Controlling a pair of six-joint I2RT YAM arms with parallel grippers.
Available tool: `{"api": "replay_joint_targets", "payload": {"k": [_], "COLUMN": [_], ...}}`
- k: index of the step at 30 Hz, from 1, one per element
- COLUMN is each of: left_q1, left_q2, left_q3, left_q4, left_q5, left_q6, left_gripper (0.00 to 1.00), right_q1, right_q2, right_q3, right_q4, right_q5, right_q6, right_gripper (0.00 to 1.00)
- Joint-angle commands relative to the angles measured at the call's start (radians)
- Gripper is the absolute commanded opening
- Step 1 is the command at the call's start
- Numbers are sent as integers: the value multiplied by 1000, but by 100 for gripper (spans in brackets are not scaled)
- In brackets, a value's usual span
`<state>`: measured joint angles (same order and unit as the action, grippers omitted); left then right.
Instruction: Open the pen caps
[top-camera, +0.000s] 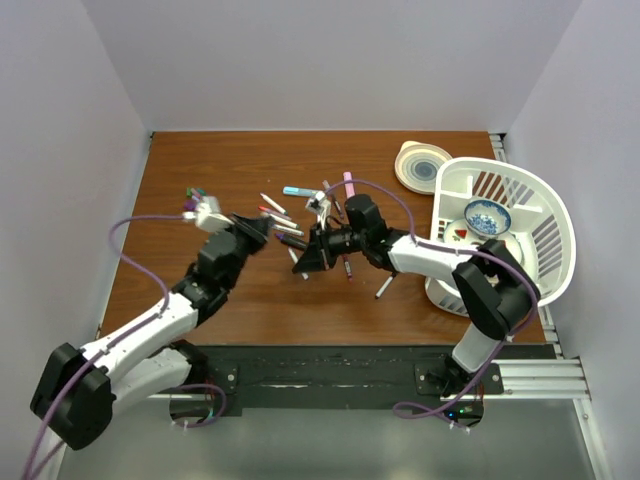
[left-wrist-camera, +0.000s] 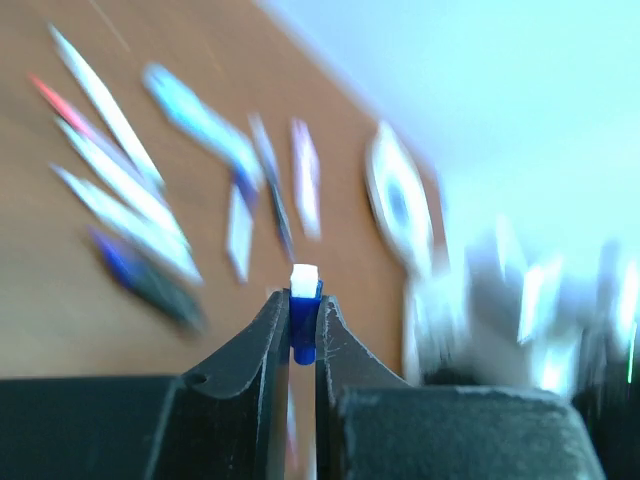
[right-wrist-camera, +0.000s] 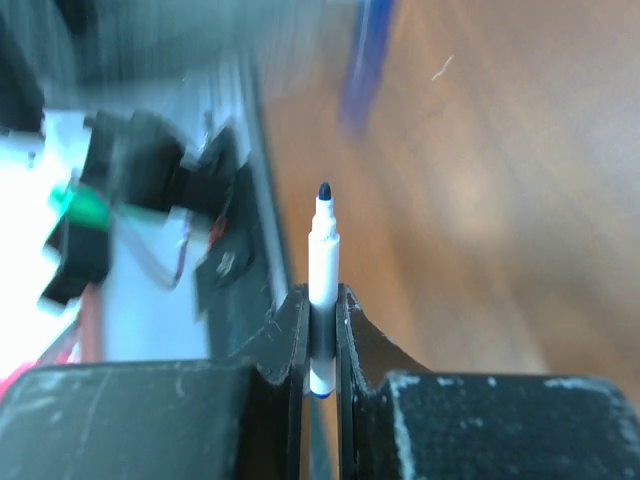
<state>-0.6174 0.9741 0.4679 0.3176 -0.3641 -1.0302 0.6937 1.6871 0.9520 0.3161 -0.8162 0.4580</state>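
Observation:
My left gripper swings to the left in the overhead view next, then moves down to the table (top-camera: 188, 206) beside the green and purple caps, since loose caps gather there.
My left gripper (left-wrist-camera: 303, 302) is shut on a small blue pen cap (left-wrist-camera: 304, 330) with a white end showing above the fingertips. In the top view this gripper (top-camera: 260, 232) hangs over the table left of centre. My right gripper (right-wrist-camera: 321, 300) is shut on a thin white pen barrel (right-wrist-camera: 323, 262) whose dark tip is bare and points away. Seen from above, the right gripper (top-camera: 312, 258) is just right of the left one, a short gap between them. Several capped pens (top-camera: 283, 222) lie scattered on the wooden table (top-camera: 200, 170) behind both grippers.
A white basket (top-camera: 555, 235) holding a blue patterned bowl (top-camera: 487, 216) stands at the right edge. A round plate (top-camera: 422, 166) lies behind it. A light blue pen (top-camera: 297, 190), a pink pen (top-camera: 348, 183) and a lone pen (top-camera: 384, 287) lie apart.

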Motion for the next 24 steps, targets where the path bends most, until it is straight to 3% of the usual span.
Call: {"api": "replay_joint_targets", "payload": {"k": [1, 7, 11, 14, 19, 24], "left_q1": [182, 332, 453, 582, 772, 834], "left_q2": [-34, -37, 15, 102, 340, 529], "left_q3": [68, 35, 26, 26, 115, 235], "left_q4": [23, 15, -40, -61, -84, -107], "left_q5": [-223, -174, -97, 0, 123, 136], "left_q6": [13, 36, 21, -8, -28, -16], "left_gripper": [0, 0, 0, 0, 0, 0], "right_q1": [47, 50, 47, 33, 24, 20], "right_q2": [6, 23, 22, 26, 23, 13], "right_q3": [-21, 2, 101, 155, 168, 179], "right_q4": [-126, -188, -417, -560, -623, -644], "right_q5": [-138, -136, -143, -175, -196, -192], "right_q6": [-51, -88, -362, -532, -605, -628], "right_gripper": [0, 0, 0, 0, 0, 0]}}
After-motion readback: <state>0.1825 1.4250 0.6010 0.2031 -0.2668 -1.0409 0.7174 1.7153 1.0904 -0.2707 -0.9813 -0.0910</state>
